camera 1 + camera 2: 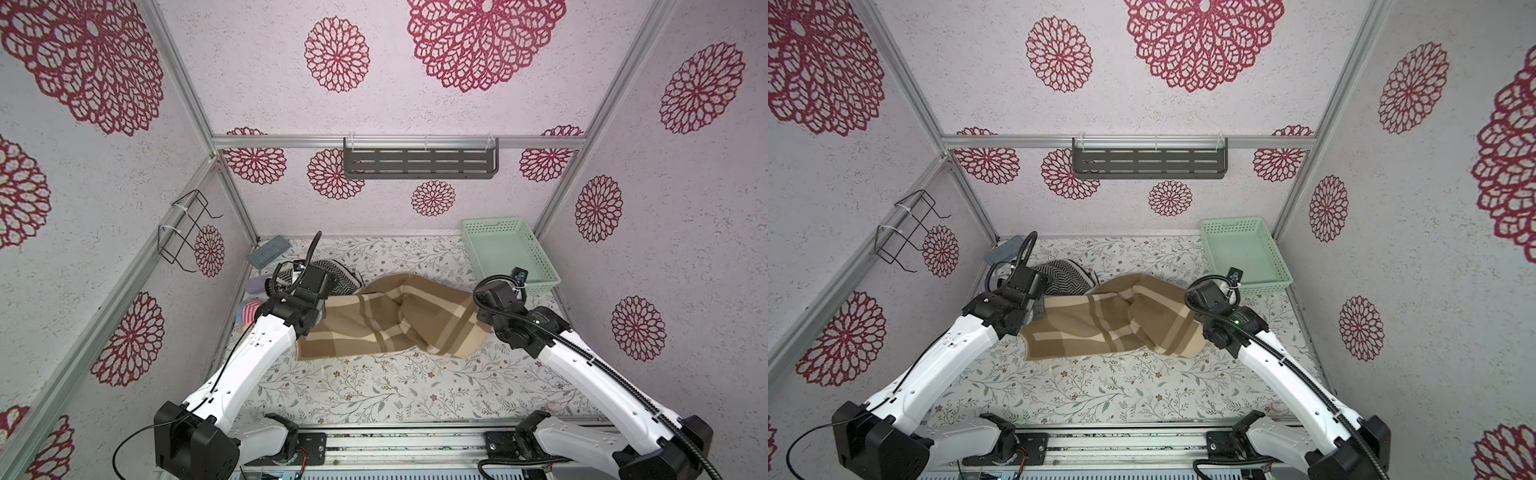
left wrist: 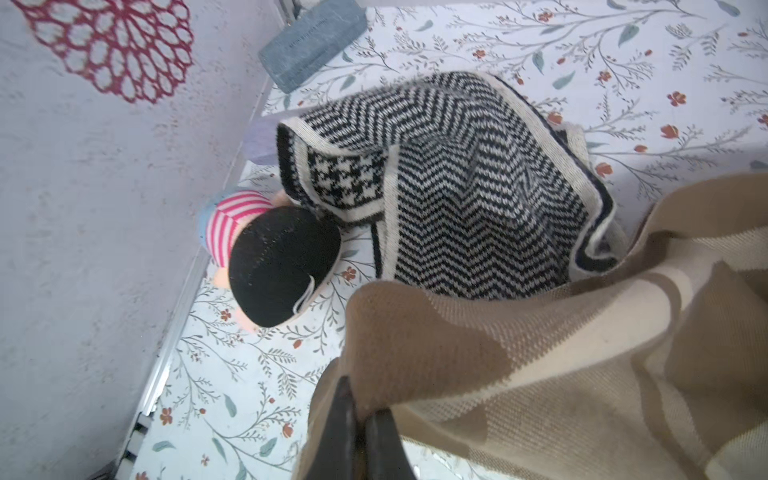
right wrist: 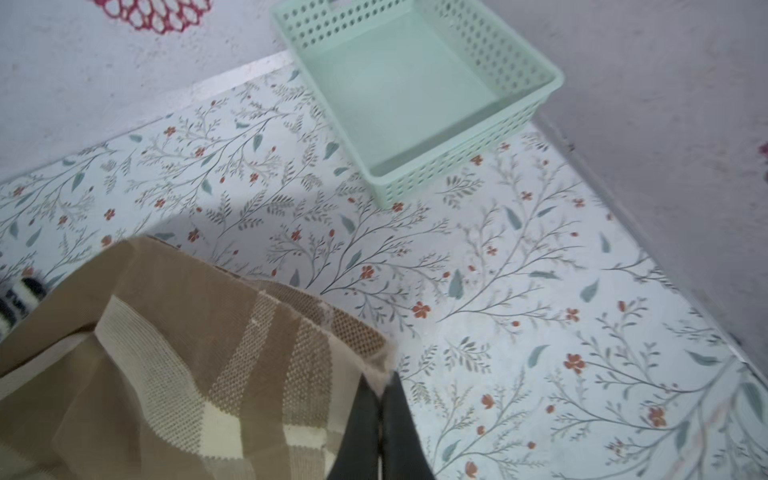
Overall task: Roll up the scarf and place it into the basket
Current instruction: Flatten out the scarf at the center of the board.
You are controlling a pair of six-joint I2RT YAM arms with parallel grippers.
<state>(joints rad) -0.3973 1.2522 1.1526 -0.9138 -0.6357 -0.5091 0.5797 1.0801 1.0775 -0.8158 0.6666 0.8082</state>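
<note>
My left gripper will move up and outward, then lower and release the fold over the zigzag knit cloth [image 1: 341, 275], which is outward of my gripper, because the scarf [image 1: 386, 320] lies bunched.
The scarf [image 1: 386, 320] [image 1: 1108, 328] is tan with cream plaid bands. It lies bunched across the middle of the floral table in both top views. My left gripper [image 2: 365, 411] is shut on a fold at the scarf's [image 2: 540, 353] left end, lifting it slightly. At the right end, my right gripper [image 3: 384, 382] is shut on a corner of the scarf [image 3: 187, 353]. The mint-green basket [image 1: 505, 253] [image 1: 1241, 253] [image 3: 407, 91] stands at the back right corner with nothing in it, just beyond the right wrist.
A black-and-white zigzag knit cloth [image 2: 478, 199] [image 1: 345, 276] lies behind the scarf's left end. A black-haired soft doll in a pink striped top [image 2: 232, 220] and a grey block [image 2: 311, 41] sit by the left wall. A dark slotted shelf [image 1: 419, 162] and a wire rack [image 1: 187, 232] hang on the walls.
</note>
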